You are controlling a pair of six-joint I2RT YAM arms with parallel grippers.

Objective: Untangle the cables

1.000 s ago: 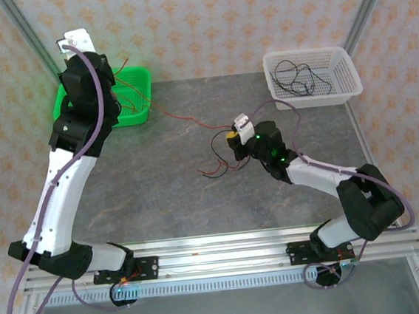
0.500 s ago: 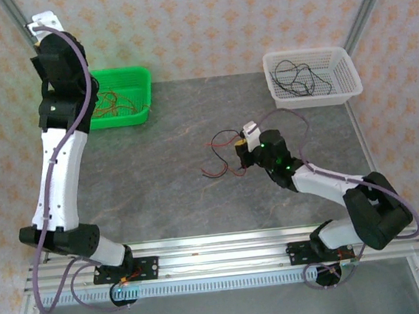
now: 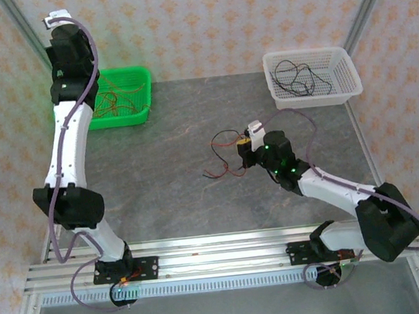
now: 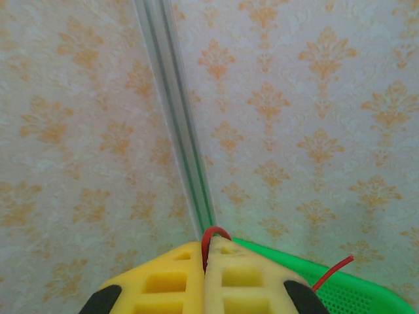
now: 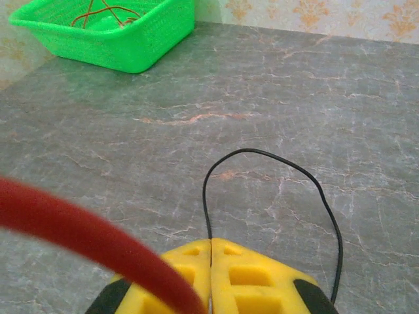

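Observation:
Red cables lie inside the green basket below my left gripper. Next my left gripper will go down, tilting downward, and release the thin red cable there.
In the left wrist view my left gripper (image 4: pixel 208 245) is shut on a thin red cable (image 4: pixel 213 231) that loops over its yellow fingertips. It is held high against the back wall, above the green basket (image 4: pixel 366 291). My right gripper (image 3: pixel 244 148) is low over the middle of the table, shut on a black cable (image 5: pixel 204 190) that arcs out ahead of it. A blurred red cable (image 5: pixel 65 226) crosses close to the right wrist camera. Red and black cable strands (image 3: pixel 222 169) lie on the table just left of that gripper.
The green basket (image 3: pixel 128 119) at the back left holds several red cables (image 3: pixel 115 99). A white basket (image 3: pixel 311 99) at the back right holds black cables (image 3: pixel 294 74). The left arm (image 3: pixel 70 141) stands tall along the left side. A metal corner post (image 4: pixel 177 131) is right ahead of the left gripper.
The left arm has come down a little and swung back towards the wall corner with the red cable. The red strand stretched across the table is gone. The right gripper shifted slightly right.

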